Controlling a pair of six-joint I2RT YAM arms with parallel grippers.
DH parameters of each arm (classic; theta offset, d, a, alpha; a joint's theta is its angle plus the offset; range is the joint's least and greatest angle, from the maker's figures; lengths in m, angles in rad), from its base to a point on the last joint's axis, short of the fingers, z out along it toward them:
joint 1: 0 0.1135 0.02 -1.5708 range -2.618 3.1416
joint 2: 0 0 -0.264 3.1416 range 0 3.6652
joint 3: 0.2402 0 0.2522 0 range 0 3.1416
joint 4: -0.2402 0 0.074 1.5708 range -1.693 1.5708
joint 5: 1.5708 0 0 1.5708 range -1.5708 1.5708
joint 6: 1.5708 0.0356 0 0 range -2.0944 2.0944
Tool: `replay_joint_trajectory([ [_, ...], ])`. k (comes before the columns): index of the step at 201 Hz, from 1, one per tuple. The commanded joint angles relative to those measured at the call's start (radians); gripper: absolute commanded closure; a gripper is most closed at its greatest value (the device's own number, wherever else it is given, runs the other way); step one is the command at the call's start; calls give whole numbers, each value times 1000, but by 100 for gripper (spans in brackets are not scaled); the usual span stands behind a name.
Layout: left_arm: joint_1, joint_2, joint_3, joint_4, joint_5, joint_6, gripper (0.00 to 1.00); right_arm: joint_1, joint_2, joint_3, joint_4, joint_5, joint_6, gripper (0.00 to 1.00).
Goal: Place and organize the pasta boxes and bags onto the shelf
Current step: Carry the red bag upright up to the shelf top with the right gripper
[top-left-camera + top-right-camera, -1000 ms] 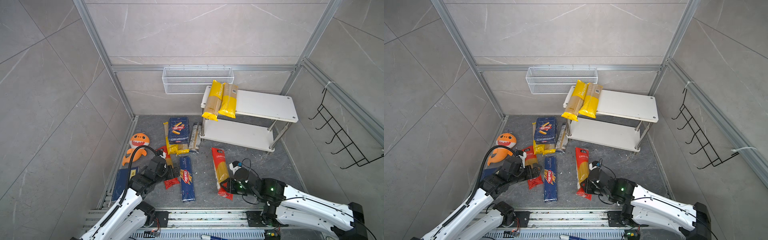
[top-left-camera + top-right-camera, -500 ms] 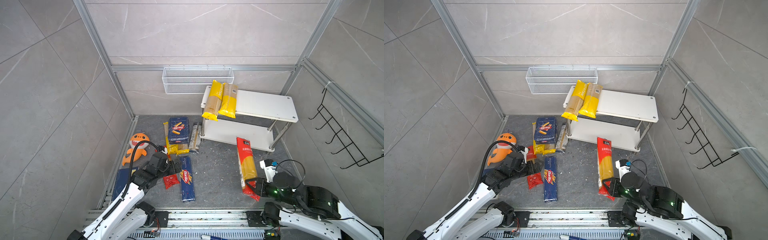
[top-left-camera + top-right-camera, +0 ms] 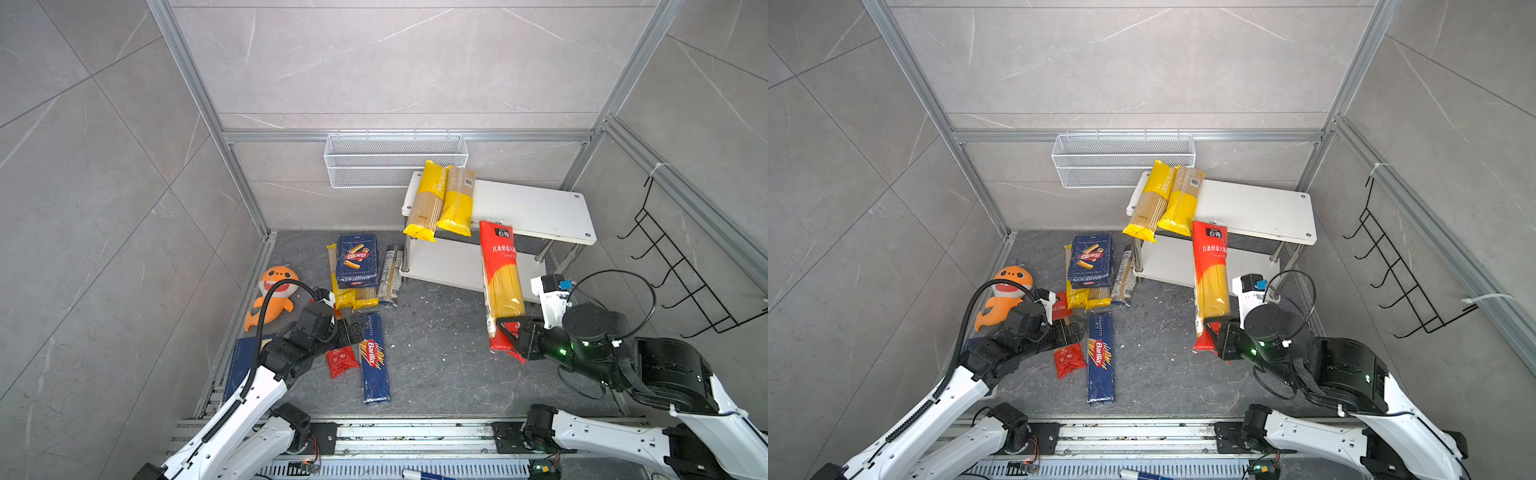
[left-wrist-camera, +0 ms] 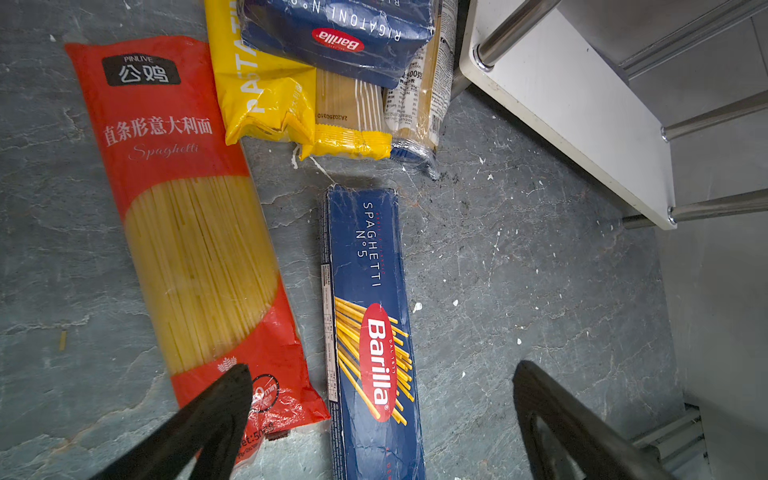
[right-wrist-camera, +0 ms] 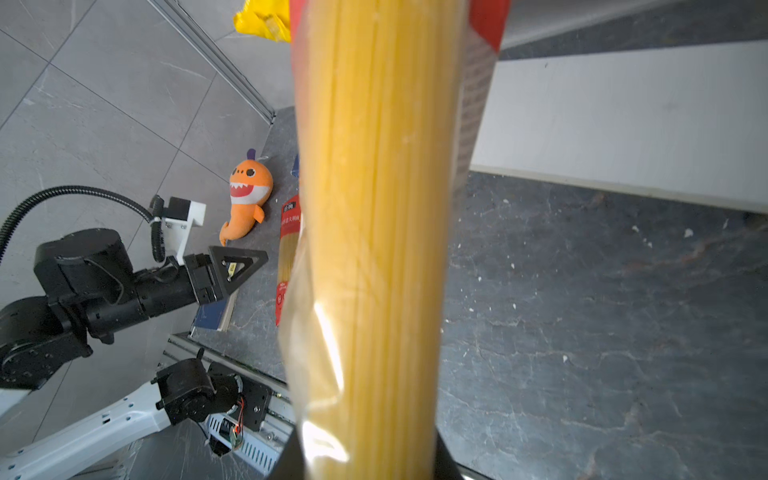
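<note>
My right gripper rises outward over the shelf's top board beside the yellow bags next, then lowers and releases the spaghetti bag (image 3: 500, 282), since that part of the board lies bare.
My right gripper (image 3: 510, 332) (image 5: 365, 457) is shut on the near end of a red-ended spaghetti bag (image 3: 500, 282) (image 3: 1210, 282) (image 5: 374, 208), held off the floor with its far end in front of the white shelf (image 3: 532, 208). Two yellow bags (image 3: 440, 199) lie on the shelf's top board. My left gripper (image 3: 349, 332) (image 4: 382, 372) hangs open over the long Barilla box (image 3: 374, 357) (image 4: 370, 311), beside a second red bag (image 4: 195, 232). The wider Barilla box (image 3: 356, 259) (image 4: 340, 37) rests on yellow bags (image 4: 266, 95), with a clear printed bag (image 3: 390, 270) next to it.
An orange shark plush (image 3: 272, 297) and a flat blue book (image 3: 241, 361) lie at the left of the floor. A white mesh basket (image 3: 395, 162) hangs on the back wall and a black hook rack (image 3: 681, 282) on the right wall.
My right gripper has lifted the red bag off the floor and carried it right and back toward the shelf. The left gripper has shifted slightly toward the long box.
</note>
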Motion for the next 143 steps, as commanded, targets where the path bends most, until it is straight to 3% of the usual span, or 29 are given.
replay_joint_trajectory([
  [1,4,-4,28,34,28,34,0,4,59,152,98,145,-122,95],
  [43,4,20,41,63,41,55,0,-5,259,437,55,245,-232,94],
  [59,5,33,50,76,47,60,0,-49,337,544,54,215,-272,94],
  [92,5,67,82,81,49,90,0,-367,539,764,9,-130,-280,95],
  [143,6,77,115,61,27,127,0,-673,833,1096,-46,-444,-304,95],
])
